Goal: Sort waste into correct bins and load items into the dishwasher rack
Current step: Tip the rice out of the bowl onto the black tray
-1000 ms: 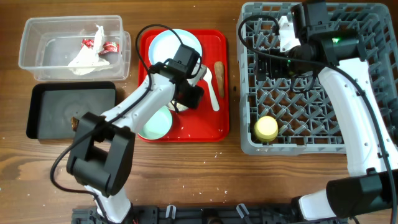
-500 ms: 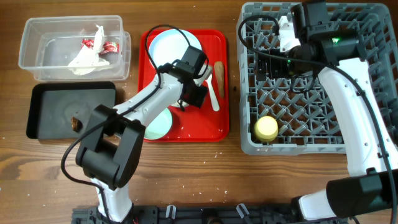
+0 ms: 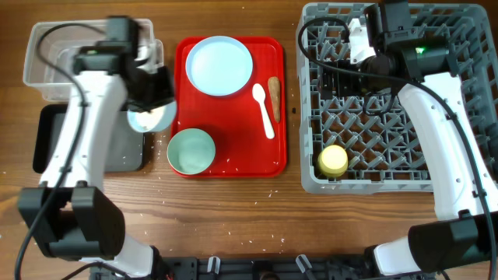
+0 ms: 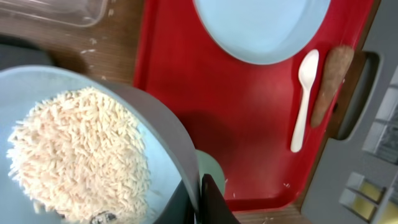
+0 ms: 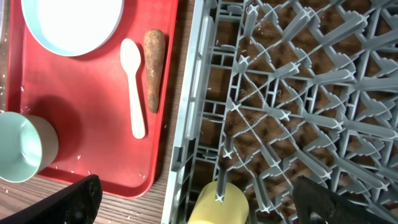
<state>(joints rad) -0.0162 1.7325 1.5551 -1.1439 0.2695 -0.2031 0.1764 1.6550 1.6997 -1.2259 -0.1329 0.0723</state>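
The red tray's bare middle (image 3: 216,115) is below and beside my left gripper. It will tip rice over the black tray (image 3: 50,140), then lower the bowl to that middle and release.
My left gripper (image 3: 156,103) is shut on the rim of the pale blue bowl (image 3: 152,118), which holds a heap of white rice (image 4: 78,155); in the left wrist view the gripper (image 4: 200,200) pinches the bowl (image 4: 158,134) at its wall. The bowl hangs over the right end of the black tray (image 3: 50,140). On the red tray (image 3: 233,165) lie the pale blue plate (image 3: 219,65), white spoon (image 3: 263,109), brown stick (image 3: 275,88) and mint-green bowl (image 3: 191,151). My right gripper (image 5: 205,202) stands open above the rack (image 3: 366,185), behind the yellow cup (image 3: 333,160).
The clear tub (image 3: 47,66) sits behind the black tray, partly covered by my blurred left arm. Rice grains are scattered on the wood near the red tray's front edge. The rack's upright pegs (image 5: 292,93) fill the right side.
My left gripper closed on the blue bowl's rim, lifted it off the red tray and swung it left over the black tray's end. The right arm has not moved.
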